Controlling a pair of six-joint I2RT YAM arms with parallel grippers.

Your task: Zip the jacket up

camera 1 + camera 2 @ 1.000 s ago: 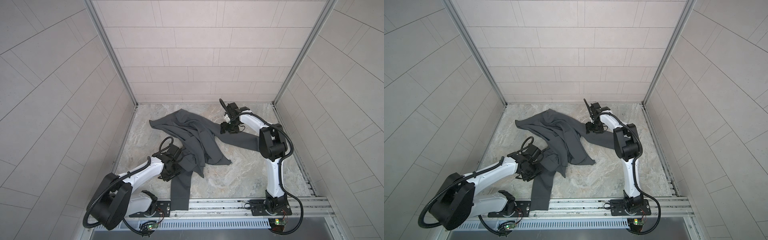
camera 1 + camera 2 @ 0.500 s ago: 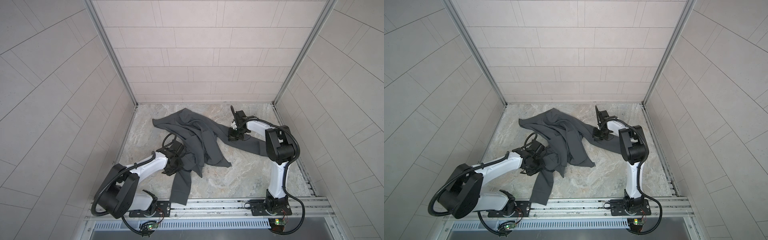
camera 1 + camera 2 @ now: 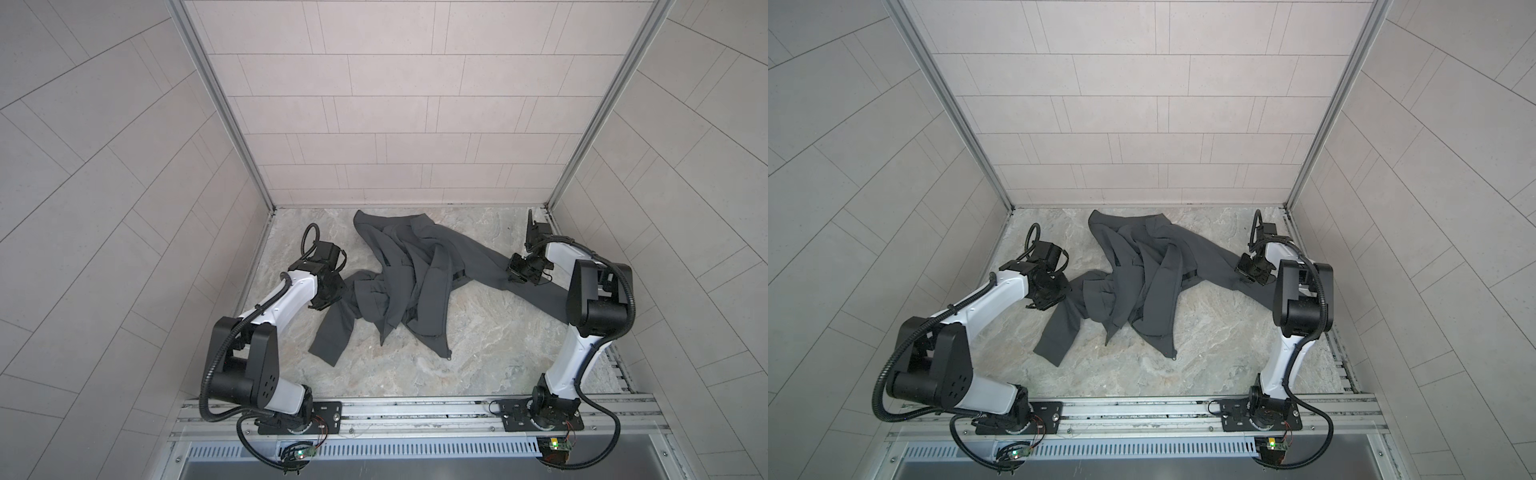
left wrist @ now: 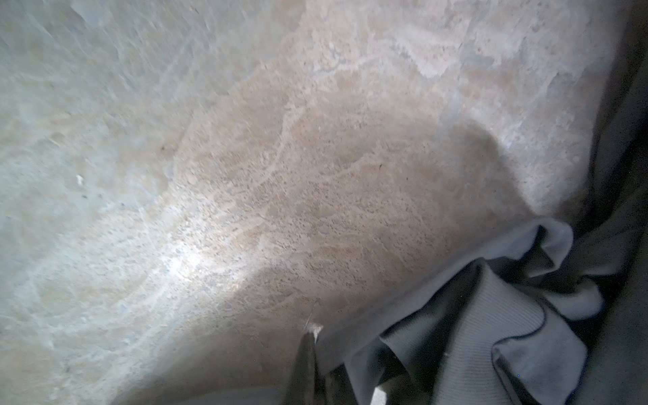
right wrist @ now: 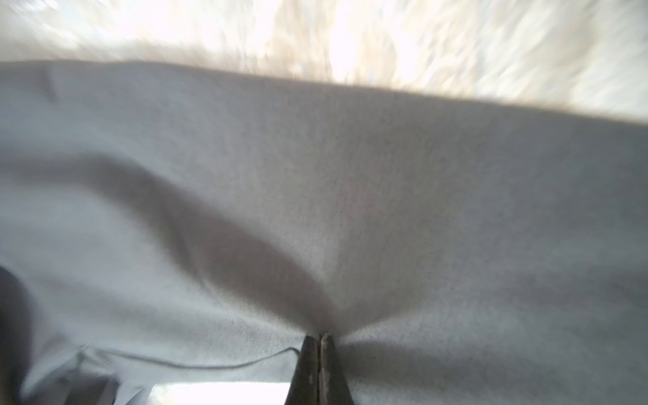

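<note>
I will next pull the jacket's edge in my left gripper outward over the bare marbled floor there to straighten the bunched sleeve, and then let go of it.
The dark grey jacket (image 3: 415, 282) lies crumpled and folded over itself on the marbled floor, seen in both top views (image 3: 1142, 282). My left gripper (image 3: 336, 293) (image 3: 1064, 291) is at its left end. It is shut on a smooth fold of the jacket's sleeve (image 4: 491, 333), and one fingertip (image 4: 312, 333) shows beside the cloth. My right gripper (image 3: 513, 280) (image 3: 1244, 274) is on the long sleeve that runs to the right. It is shut (image 5: 321, 338), with grey cloth (image 5: 350, 193) puckered at its tips. The zipper pull shows at the jacket's front tip.
Tiled walls close in the left, right and back sides, with metal corner posts (image 3: 257, 174) (image 3: 565, 174). A metal rail (image 3: 415, 409) carrying both arm bases runs along the front. Bare marbled floor (image 3: 478, 353) lies in front of the jacket.
The left gripper has swung left and back, and the right gripper has moved right. Each drags its part of the jacket, so the cloth is now drawn out sideways between them.
</note>
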